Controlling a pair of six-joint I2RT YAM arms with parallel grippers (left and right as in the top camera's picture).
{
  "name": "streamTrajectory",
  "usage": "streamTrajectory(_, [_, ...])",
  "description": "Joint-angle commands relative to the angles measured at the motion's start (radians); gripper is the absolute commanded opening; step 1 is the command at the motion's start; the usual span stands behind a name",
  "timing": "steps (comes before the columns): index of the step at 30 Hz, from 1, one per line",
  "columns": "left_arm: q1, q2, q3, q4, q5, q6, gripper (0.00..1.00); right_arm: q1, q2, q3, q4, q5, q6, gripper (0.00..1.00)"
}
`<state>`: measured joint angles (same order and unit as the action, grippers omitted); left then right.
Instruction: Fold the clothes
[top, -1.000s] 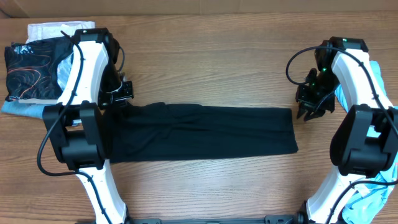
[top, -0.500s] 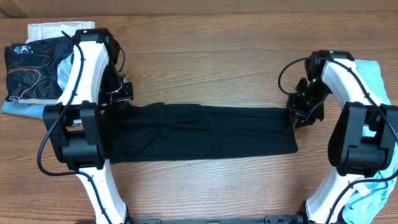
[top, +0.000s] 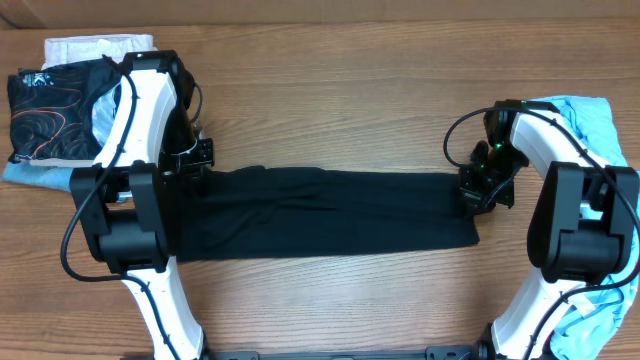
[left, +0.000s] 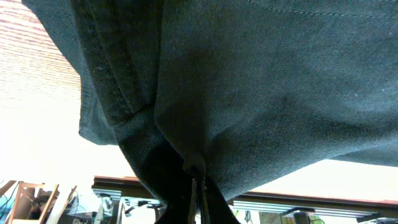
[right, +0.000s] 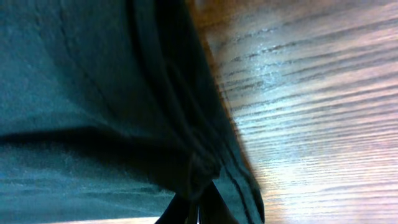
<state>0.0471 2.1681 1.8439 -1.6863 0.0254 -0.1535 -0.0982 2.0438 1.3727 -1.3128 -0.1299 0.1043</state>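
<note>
The pinched corner of the black garment is still raised off the table, so the robot's left gripper next needs to move back and down over the garment's near half and release the fabric there.
A long black garment (top: 330, 212) lies folded in a strip across the middle of the wooden table. My left gripper (top: 196, 160) is shut on its upper left corner; the left wrist view shows the dark fabric (left: 249, 93) pinched between the fingertips (left: 198, 186). My right gripper (top: 478, 190) is at the strip's upper right corner, shut on the cloth; the right wrist view shows the hemmed edge (right: 124, 112) bunched at the fingertips (right: 198, 208).
A stack of folded clothes, black patterned on top (top: 55, 100) over white and light blue, sits at the far left. A light blue garment (top: 590, 120) lies at the right edge, and more light blue cloth (top: 590, 310) at the lower right.
My right gripper moved left and down from beside the strip's right end onto its upper right corner and closed on it. The left gripper held its corner.
</note>
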Motion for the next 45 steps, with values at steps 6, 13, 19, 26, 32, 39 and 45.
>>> streamTrajectory(6, [-0.002,-0.024,-0.088,-0.005,-0.034,0.018,0.04,0.000,-0.039,-0.022,0.018,-0.002,0.000,0.04])
streamTrajectory(13, [-0.002,-0.036,-0.171,-0.005,-0.112,-0.031,0.04,0.000,-0.039,-0.027,0.022,-0.002,0.000,0.04])
streamTrajectory(19, [-0.001,-0.119,-0.221,0.038,-0.143,-0.054,0.04,0.000,-0.039,-0.027,0.026,-0.002,0.000,0.04])
streamTrajectory(26, [-0.006,-0.161,-0.315,0.202,-0.131,-0.095,0.04,0.000,-0.039,-0.027,0.027,-0.002,0.000,0.04])
streamTrajectory(32, [-0.007,-0.161,-0.522,0.312,-0.130,-0.101,0.04,0.000,-0.039,-0.027,0.030,-0.002,0.000,0.04])
streamTrajectory(39, [-0.001,-0.161,-0.693,0.650,-0.203,-0.176,0.08,0.000,-0.039,-0.027,0.031,-0.002,0.000,0.04])
streamTrajectory(45, [-0.002,-0.162,-0.690,0.780,-0.239,-0.192,0.13,0.000,-0.039,-0.027,0.029,-0.002,0.000,0.04])
